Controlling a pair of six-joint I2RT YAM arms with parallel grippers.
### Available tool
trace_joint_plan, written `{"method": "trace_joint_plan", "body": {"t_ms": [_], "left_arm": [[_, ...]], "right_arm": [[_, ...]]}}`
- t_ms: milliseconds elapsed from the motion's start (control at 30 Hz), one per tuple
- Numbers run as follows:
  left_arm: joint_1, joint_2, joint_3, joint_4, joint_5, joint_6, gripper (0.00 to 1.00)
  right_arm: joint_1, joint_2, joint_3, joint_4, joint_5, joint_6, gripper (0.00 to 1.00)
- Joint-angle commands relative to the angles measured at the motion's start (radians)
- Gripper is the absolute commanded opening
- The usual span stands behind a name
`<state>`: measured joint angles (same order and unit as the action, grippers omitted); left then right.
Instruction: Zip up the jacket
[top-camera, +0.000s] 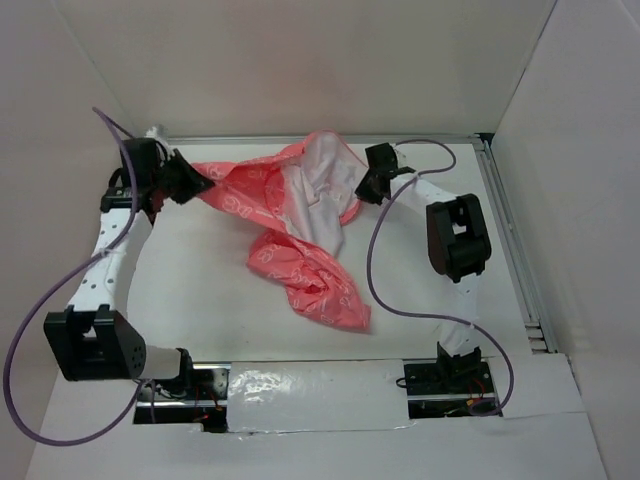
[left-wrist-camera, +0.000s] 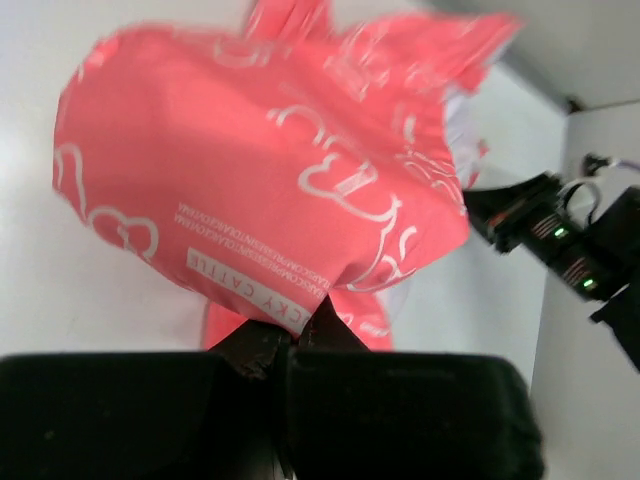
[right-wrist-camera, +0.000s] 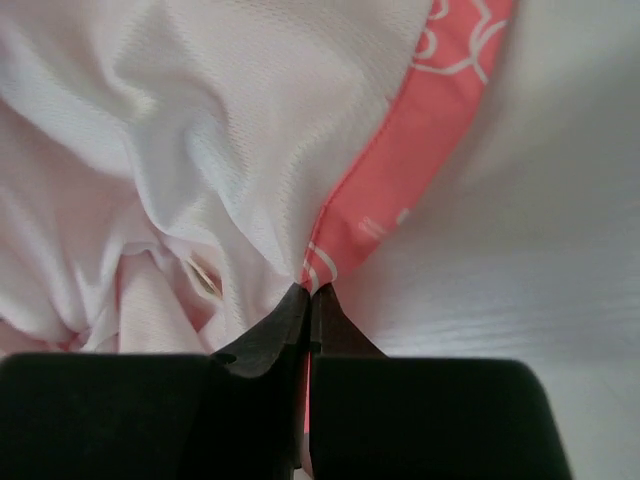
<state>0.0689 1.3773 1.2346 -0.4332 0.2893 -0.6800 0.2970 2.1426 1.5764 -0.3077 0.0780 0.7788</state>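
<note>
The robot's left gripper should next rise high, then lower toward the far corner of the tabletop and release the jacket while still well above the table, so that the jacket's crumpled part spreads out as it comes down.
The coral-pink jacket (top-camera: 295, 235) with white print lies bunched between both grippers on the far half of the table, its left end lifted, its whitish lining (top-camera: 320, 190) facing up and a crumpled part trailing toward the near side. My left gripper (top-camera: 200, 183) is shut on the jacket's left end; in the left wrist view (left-wrist-camera: 292, 330) the fingers pinch pink fabric (left-wrist-camera: 260, 190) by a white label. My right gripper (top-camera: 362, 192) is shut on the jacket's right edge; in the right wrist view (right-wrist-camera: 308, 295) it pinches the pink hem (right-wrist-camera: 400, 170) beside the lining (right-wrist-camera: 200, 130). Zipper and emblem are hidden.
White walls close in the table on the far, left and right sides. A metal rail (top-camera: 515, 240) runs along the right edge. Purple cables (top-camera: 375, 270) loop from each arm. The right arm shows in the left wrist view (left-wrist-camera: 560, 245).
</note>
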Motion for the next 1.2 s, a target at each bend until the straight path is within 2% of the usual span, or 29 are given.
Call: {"method": "trace_joint_plan", "body": {"t_ms": [0,200,233,367,433,500,533,667,833,933,967,1067,1100,1167], "left_arm": [[0.009,-0.127,0.169,0.016,-0.021,0.065,0.0],[0.008,-0.259,0.405,-0.004,-0.068,0.111,0.0],[0.006,-0.27,0.467,-0.013,-0.073,0.129,0.0],[0.005,-0.302,0.635,-0.051,-0.102,0.157,0.0],[0.005,-0.302,0.747,-0.073,-0.058,0.16,0.0],[0.003,-0.3,0.816,-0.075,0.005,0.163,0.0],[0.003,-0.294,0.9,-0.082,0.022,0.149,0.0],[0.005,-0.245,1.107,-0.107,0.128,0.119,0.0],[0.017,-0.259,1.108,-0.026,0.212,0.042,0.0],[0.028,-0.224,1.062,-0.053,0.2,0.013,0.0],[0.028,-0.216,1.031,-0.05,0.2,0.002,0.0],[0.028,-0.175,0.777,0.005,0.194,-0.01,0.0],[0.019,-0.153,0.738,0.014,0.179,-0.01,0.0],[-0.02,-0.019,0.665,-0.005,0.087,0.008,0.0]], "right_arm": [[0.008,-0.212,-0.004,0.085,0.161,-0.071,0.0],[0.034,-0.597,-0.157,0.035,0.446,-0.165,0.0],[0.036,-0.707,-0.194,0.015,0.524,-0.174,0.0],[0.054,-0.99,-0.269,-0.03,0.629,-0.235,0.0],[0.057,-1.146,-0.285,-0.048,0.628,-0.26,0.0],[0.059,-1.237,-0.28,-0.056,0.612,-0.321,0.0],[0.06,-1.309,-0.253,-0.086,0.606,-0.341,0.0],[0.071,-1.397,-0.144,-0.205,0.618,-0.381,0.0],[0.08,-1.428,-0.133,-0.261,0.608,-0.375,0.0],[0.08,-1.391,-0.165,-0.291,0.6,-0.339,0.0],[0.08,-1.377,-0.18,-0.294,0.602,-0.329,0.0],[0.076,-1.325,-0.288,-0.265,0.608,-0.286,0.0],[0.068,-1.29,-0.344,-0.24,0.603,-0.267,0.0],[0.038,-1.217,-0.421,-0.202,0.544,-0.239,0.0]]}}
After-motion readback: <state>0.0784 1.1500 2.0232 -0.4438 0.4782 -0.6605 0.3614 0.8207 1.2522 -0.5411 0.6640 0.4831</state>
